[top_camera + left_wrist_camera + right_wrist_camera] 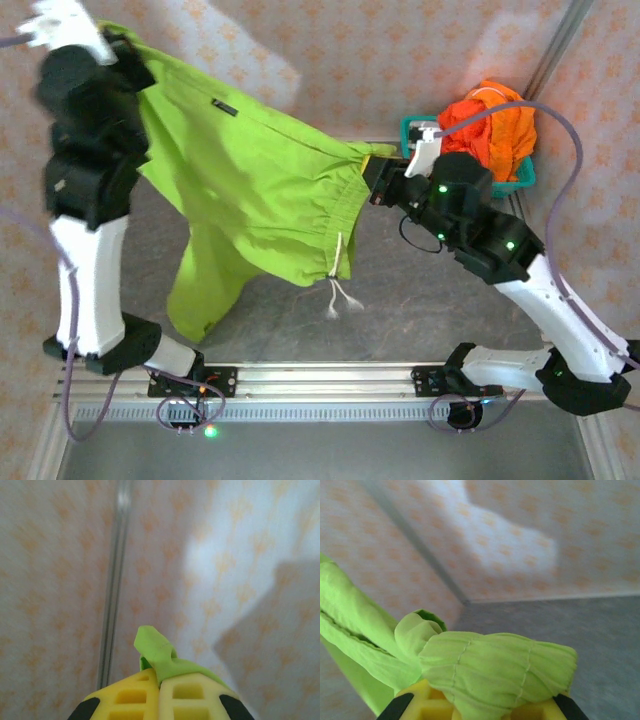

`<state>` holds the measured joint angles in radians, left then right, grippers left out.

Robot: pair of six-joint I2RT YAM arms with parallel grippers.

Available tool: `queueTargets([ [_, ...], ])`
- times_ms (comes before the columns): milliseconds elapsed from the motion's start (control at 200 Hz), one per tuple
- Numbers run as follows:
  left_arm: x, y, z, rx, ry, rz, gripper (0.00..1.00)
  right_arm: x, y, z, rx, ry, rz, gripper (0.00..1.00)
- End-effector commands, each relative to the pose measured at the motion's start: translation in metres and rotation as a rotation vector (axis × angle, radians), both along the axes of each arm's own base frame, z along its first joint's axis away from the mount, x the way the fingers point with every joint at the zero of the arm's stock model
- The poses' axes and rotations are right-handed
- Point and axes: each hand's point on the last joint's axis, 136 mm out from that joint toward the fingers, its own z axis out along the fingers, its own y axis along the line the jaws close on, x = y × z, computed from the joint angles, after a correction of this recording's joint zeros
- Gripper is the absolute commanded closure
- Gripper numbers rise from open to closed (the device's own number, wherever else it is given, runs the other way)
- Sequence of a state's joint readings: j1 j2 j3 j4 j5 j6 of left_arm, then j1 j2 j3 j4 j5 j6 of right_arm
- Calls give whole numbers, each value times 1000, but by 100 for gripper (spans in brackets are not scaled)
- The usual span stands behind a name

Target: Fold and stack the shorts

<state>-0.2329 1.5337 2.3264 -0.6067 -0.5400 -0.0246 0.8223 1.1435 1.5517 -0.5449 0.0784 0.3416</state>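
My right gripper lowers outward beside the teal basket point(522, 180) next, to release the hanging waistband onto the grey table.
The lime green shorts point(250, 190) hang stretched in the air between my two grippers, one leg drooping toward the table and the white drawstring point(338, 292) dangling. My left gripper point(128, 52), raised at the far left, is shut on a corner of the green cloth point(160, 655), which pokes up between its yellow fingers point(131, 695). My right gripper point(375, 172) is shut on the gathered elastic waistband point(500, 667), bunched over its fingers. Orange shorts point(492, 125) are piled in the teal basket point(522, 180) at the back right.
The grey table point(430, 300) lies below the hanging cloth. Patterned walls point(380, 60) enclose the back and sides, with a metal post point(560, 40) at the back right corner. An aluminium rail point(330, 380) runs along the near edge.
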Motion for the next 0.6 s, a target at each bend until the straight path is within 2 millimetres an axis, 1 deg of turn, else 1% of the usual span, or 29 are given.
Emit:
queueTargets([
  [0, 75, -8, -64, 21, 140, 8, 100, 26, -35, -40, -143, 55, -258, 100],
  [15, 83, -9, -73, 17, 156, 8, 100, 29, -38, -42, -148, 57, -272, 100],
  [30, 90, -10, -80, 14, 170, 6, 100, 35, -36, -53, -172, 75, -281, 100],
  [120, 137, -20, -129, 10, 260, -7, 100, 66, -44, -86, -194, 158, -333, 100],
  [195, 169, -29, -165, 10, 323, -32, 100, 95, -54, -116, -189, 237, -373, 99],
  [210, 173, -31, -168, 6, 324, -36, 100, 101, -55, -122, -192, 250, -379, 98],
  [215, 178, -32, -175, 7, 337, -37, 100, 103, -57, -124, -191, 253, -384, 98],
  [235, 189, -34, -190, 8, 362, -40, 100, 111, -58, -132, -195, 268, -391, 97],
  [300, 211, -40, -220, 2, 410, -45, 100, 137, -62, -154, -198, 318, -403, 95],
  [325, 218, -42, -229, 1, 427, -47, 100, 147, -63, -161, -197, 340, -406, 93],
  [350, 225, -44, -237, -1, 443, -51, 100, 158, -64, -168, -194, 362, -404, 87],
  [360, 228, -45, -241, -2, 451, -55, 99, 162, -65, -170, -193, 371, -405, 83],
  [375, 231, -47, -243, -4, 456, -61, 94, 168, -66, -174, -191, 386, -406, 79],
  [380, 232, -47, -247, -4, 465, -60, 92, 169, -67, -175, -190, 390, -407, 78],
  [410, 238, -49, -254, -9, 481, -69, 80, 180, -69, -180, -184, 418, -411, 75],
  [445, 241, -51, -255, -22, 485, -74, 67, 190, -69, -184, -173, 452, -398, 70],
  [475, 241, -52, -254, -35, 487, -79, 58, 197, -69, -184, -163, 474, -387, 63],
  [505, 239, -53, -249, -46, 481, -85, 46, 201, -68, -183, -156, 490, -373, 56],
  [540, 232, -53, -242, -63, 471, -92, 31, 203, -65, -176, -145, 487, -347, 45],
  [575, 224, -52, -236, -82, 467, -92, 25, 202, -62, -169, -137, 472, -326, 36],
  [585, 220, -52, -230, -89, 457, -95, 24, 201, -62, -167, -134, 468, -322, 35],
  [596, 219, -52, -233, -93, 466, -96, 22, 201, -61, -166, -132, 465, -317, 33],
])
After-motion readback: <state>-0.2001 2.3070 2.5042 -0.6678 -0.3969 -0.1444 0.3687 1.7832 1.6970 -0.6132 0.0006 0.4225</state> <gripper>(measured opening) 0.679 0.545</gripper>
